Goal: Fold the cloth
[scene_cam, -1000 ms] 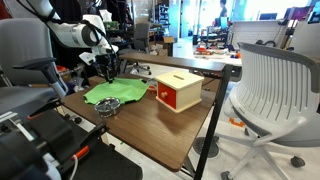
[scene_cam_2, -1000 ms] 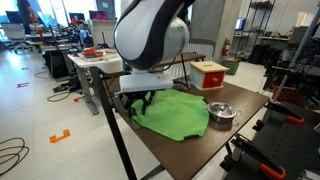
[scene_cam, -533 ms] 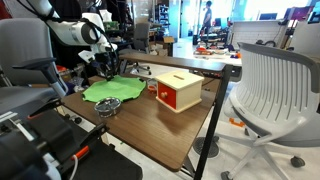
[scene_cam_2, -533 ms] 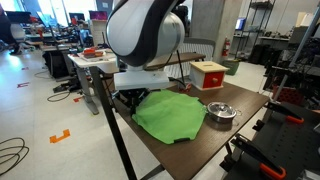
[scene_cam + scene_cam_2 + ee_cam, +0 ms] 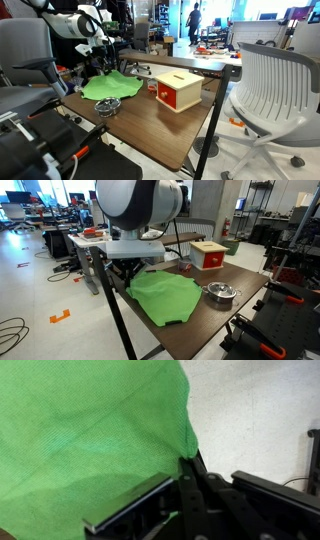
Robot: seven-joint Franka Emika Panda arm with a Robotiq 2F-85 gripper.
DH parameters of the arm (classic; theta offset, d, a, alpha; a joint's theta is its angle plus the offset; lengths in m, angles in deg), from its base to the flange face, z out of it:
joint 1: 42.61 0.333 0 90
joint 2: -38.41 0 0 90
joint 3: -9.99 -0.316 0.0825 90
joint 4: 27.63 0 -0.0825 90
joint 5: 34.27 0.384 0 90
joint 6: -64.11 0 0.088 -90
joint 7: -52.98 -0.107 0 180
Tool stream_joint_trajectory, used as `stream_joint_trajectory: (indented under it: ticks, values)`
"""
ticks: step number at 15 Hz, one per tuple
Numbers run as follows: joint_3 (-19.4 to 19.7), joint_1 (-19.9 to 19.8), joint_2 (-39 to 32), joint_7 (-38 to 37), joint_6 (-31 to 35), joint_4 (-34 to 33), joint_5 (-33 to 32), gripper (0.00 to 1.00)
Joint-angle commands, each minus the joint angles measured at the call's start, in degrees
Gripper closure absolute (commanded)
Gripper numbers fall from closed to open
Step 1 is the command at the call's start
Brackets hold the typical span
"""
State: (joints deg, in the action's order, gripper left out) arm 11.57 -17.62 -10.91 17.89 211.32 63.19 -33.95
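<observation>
The cloth's flat part (image 5: 180, 294) lies between the robot's gripper and the metal bowl. The gripper should next bring the pinched corner toward that bowl and let it go over this part.
The lime-green cloth (image 5: 112, 86) lies rumpled on the wooden table (image 5: 170, 130), beside the red-and-tan box. In the exterior view from the table's end, one edge of the cloth (image 5: 165, 296) is drawn up off the table toward my gripper (image 5: 128, 272). My gripper (image 5: 100, 66) hangs over the cloth's far edge. In the wrist view the cloth (image 5: 90, 430) fills the left side, and its corner is pinched between the black fingers of my gripper (image 5: 190, 460), which is shut on it.
A red-and-tan box (image 5: 178, 91) (image 5: 208, 254) stands mid-table. A small metal pot (image 5: 108, 107) (image 5: 220, 292) sits next to the cloth. A white mesh office chair (image 5: 270, 90) stands beside the table. Black equipment (image 5: 285, 310) crowds one table end.
The jaws have shut on the cloth's edge. The arm has risen and moved back, lifting that edge, and the cloth has bunched up and shifted with it.
</observation>
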Motion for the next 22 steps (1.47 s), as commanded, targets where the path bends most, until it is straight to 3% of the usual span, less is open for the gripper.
stream_joint_trajectory:
  ticks: [1,12,20,21,22]
  values:
    - [1.3,-0.5,5.6,0.1,-1.7,5.2,-0.8,0.99]
    - [1.9,-6.0,14.5,6.4,-1.0,20.0,-1.3,0.99]
    - [2.6,-9.0,14.4,8.1,-1.1,23.0,-1.2,0.99]
    - [2.6,-9.1,14.3,8.2,-1.5,23.0,-1.1,0.71]
    - [2.5,-9.3,14.3,8.6,-1.7,23.0,-1.0,0.69]
